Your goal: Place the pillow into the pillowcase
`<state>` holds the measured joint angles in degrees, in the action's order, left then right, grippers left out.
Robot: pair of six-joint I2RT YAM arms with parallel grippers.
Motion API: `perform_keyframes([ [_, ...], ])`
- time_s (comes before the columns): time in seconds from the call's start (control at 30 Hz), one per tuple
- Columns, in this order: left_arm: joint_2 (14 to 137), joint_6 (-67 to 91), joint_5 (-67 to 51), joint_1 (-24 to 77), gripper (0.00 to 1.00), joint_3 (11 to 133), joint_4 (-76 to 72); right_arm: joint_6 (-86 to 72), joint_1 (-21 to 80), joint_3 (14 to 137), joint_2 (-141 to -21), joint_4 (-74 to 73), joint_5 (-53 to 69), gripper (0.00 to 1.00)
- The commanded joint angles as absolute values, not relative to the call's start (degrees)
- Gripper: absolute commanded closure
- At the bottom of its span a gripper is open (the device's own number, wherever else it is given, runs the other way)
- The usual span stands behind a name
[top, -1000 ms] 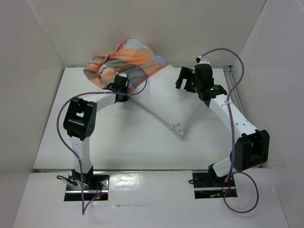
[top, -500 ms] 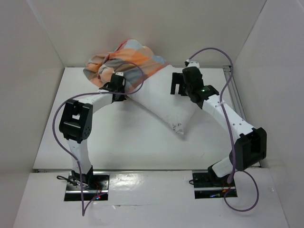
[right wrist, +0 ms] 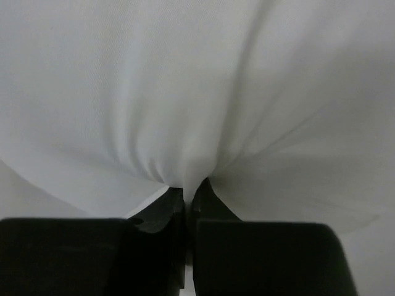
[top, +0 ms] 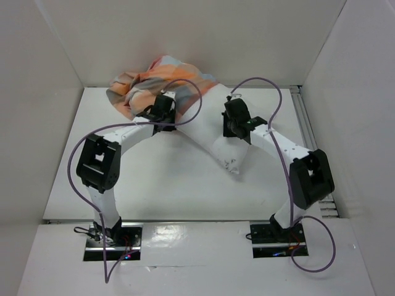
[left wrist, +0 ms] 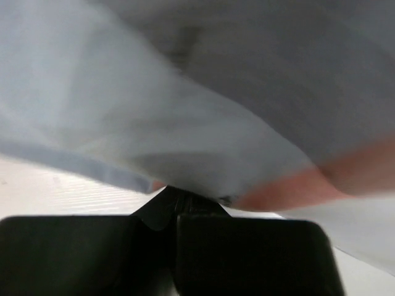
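My left gripper should next lift and pull the pillowcase's edge over the pillow's near side, which is to the right of the gripper and still bare. Then it should let go.
The checked orange, blue and grey pillowcase (top: 148, 83) lies bunched at the back left of the table. In the left wrist view its fabric (left wrist: 216, 92) drapes right over my left gripper (left wrist: 182, 194), whose jaws are shut on its lower edge. That gripper (top: 166, 114) sits where the case meets the pillow. The white pillow (top: 203, 132) stretches from under the case toward the centre, with dark specks at its near corner. My right gripper (top: 230, 128) is at the pillow's right side. The right wrist view shows its jaws (right wrist: 190, 188) shut, pinching a puckered fold of pillow (right wrist: 185, 80).
White walls close in the table (top: 154, 179) at the back and both sides. A metal rail (top: 307, 120) runs along the right edge. Purple cables loop above both arms, the left one (top: 191, 92) over the pillowcase.
My right gripper has swung left onto the pillow and closed on a fold of it. The left gripper has stayed shut on the pillowcase and shifted slightly right.
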<state>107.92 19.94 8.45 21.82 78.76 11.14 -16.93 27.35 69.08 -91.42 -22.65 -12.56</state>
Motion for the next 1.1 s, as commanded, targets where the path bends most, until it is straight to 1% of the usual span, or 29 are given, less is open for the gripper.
perform_keyframes([
  [0.0,104.68,21.53,2.56,28.03,1.0,85.51,13.09,-19.07,26.46,71.0,-97.9,-15.91,-2.03,1.0],
  [0.1,102.84,22.06,-0.34,33.12,1.0,89.29,14.77,-21.34,25.93,72.5,-97.21,-11.09,0.52,1.0],
  [0.17,100.82,22.76,0.62,37.24,1.0,90.78,15.56,-22.05,25.93,73.91,-97.21,-10.28,0.53,1.0],
  [0.27,99.06,25.83,-7.18,39.54,1.0,93.25,14.51,-23.55,25.4,75.15,-97.73,-9.23,1.31,1.0],
  [0.3,99.05,27.84,-12.34,39.55,1.0,93.86,13.54,-24.6,24.88,75.15,-97.73,-8.62,1.84,1.0],
  [0.37,99.05,29.26,-16.15,39.55,1.0,93.87,10.47,-26.18,24.0,73.57,-97.73,-6.43,3.33,1.0],
  [0.43,99.05,29.27,-15.3,39.55,1.0,95.53,10.46,-27.6,22.85,71.73,-96.78,-5.28,5.18,1.0],
  [0.53,99.84,28.48,-16.87,38.76,1.0,101.59,16.16,-26.47,21.97,71.19,-91.69,-6.58,5.19,1.0],
  [0.63,96.53,27.25,-16.88,40.25,1.0,107.92,22.57,-23.83,21.97,71.19,-83.43,-11.85,3.18,1.0],
  [0.67,95.02,27.25,-16.88,41.47,1.0,108.63,23.54,-23.3,21.97,71.19,-78.88,-14.56,2.21,1.0],
  [0.77,88.54,28.73,-17.4,42.01,1.0,108.63,25.66,-21.89,21.97,70.58,-72.53,-19.15,-1.31,1.0],
  [0.8,87.03,29.26,-17.4,43.4,1.0,108.63,25.66,-21.88,21.97,70.58,-69.03,-22.9,-2.1,1.0],
  [0.87,84.65,31.01,-18.11,44.64,1.0,109.5,27.67,-21.88,21.97,72.32,-66.19,-27.05,-2.11,1.0],
  [0.9,83.16,31.72,-18.11,45.26,1.0,110.21,28.47,-21.88,21.97,73.12,-64.01,-31.42,-2.11,1.0],
  [1.0,83.14,34.09,-16.97,45.26,1.0,115.47,32.67,-22.76,21.97,77.25,-62.85,-40.65,-2.64,1.0],
  [1.07,84.98,33.06,-15.4,44.39,1.0,119.16,33.4,-24.51,21.97,79.35,-62.84,-43.58,-1.15,1.0],
])
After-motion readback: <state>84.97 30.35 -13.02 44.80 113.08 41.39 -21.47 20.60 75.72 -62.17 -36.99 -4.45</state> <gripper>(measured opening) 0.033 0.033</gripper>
